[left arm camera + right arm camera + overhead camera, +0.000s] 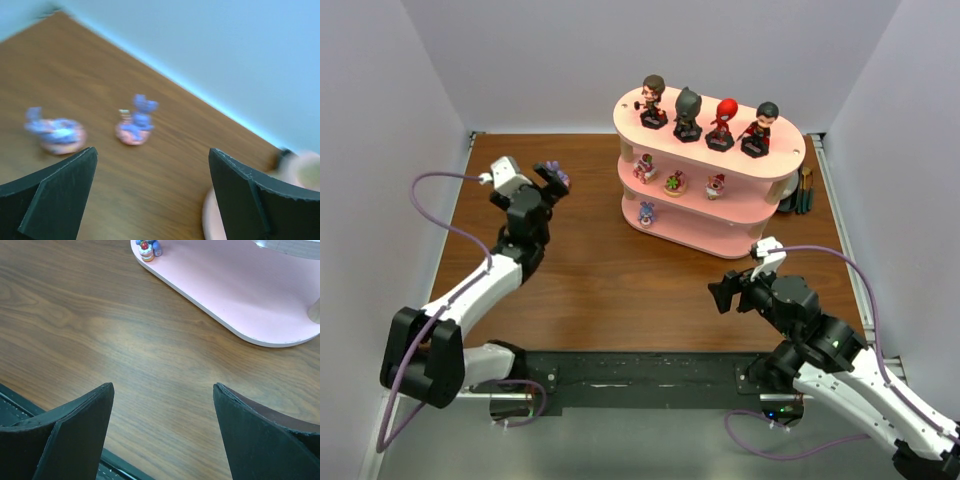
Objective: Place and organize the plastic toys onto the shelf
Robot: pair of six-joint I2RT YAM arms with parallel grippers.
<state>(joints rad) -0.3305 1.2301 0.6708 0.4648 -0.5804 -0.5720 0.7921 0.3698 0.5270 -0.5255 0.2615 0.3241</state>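
Observation:
My left gripper should next go down toward the left in the wrist view, onto the creature farther from the shelf, because it stands below and to that side.
The shelf stands at the back right. Its pink top board holds four big-headed figurines: brown-haired, black-masked, red-masked and black-haired. Three tiny toys sit on the middle board. One purple-blue creature sits on the bottom board and also shows in the right wrist view. Two more creatures stand on the table just beyond my open, empty left gripper, at the left back. My right gripper is open and empty over the table in front of the shelf.
Green-handled cutlery lies by the shelf's right end. White walls close the table at the back and sides. A black rail runs along the near edge. The left wrist view is blurred; a pink edge shows at its lower right.

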